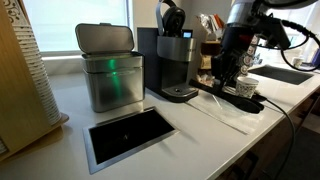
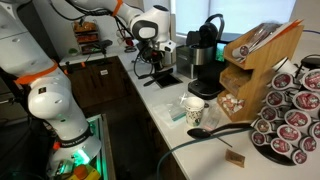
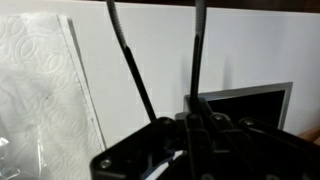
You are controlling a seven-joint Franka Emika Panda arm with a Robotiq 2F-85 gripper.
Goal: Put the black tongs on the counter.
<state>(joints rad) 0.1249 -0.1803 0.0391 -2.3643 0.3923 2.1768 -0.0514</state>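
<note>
My gripper moves down toward the cut-out next and releases the tongs on the bare counter [image 3: 158,75] beside the paper towel. That part of the counter lies below my gripper.
In the wrist view the black tongs [image 3: 197,55] show as two thin black arms that spread away from my gripper [image 3: 185,125] over the off-white counter [image 3: 250,45]. The gripper is shut on the tongs near their joined end. The steel-framed black cut-out [image 3: 250,108] lies just right of the tongs. In both exterior views the gripper [image 1: 226,74] [image 2: 150,62] hangs low over the counter [image 1: 205,135] [image 2: 165,112] beside the coffee machine. A dark long shape under it [image 1: 243,99] at counter level looks like the tongs.
A black coffee machine [image 1: 176,62] [image 2: 206,58] and a steel bin [image 1: 110,70] stand at the back. The cut-out [image 1: 130,135] is near the front edge. A paper towel [image 3: 40,90] lies left of the tongs. A pod rack [image 2: 292,112], a cup [image 2: 193,112] and a black spoon [image 2: 215,130] stand further along.
</note>
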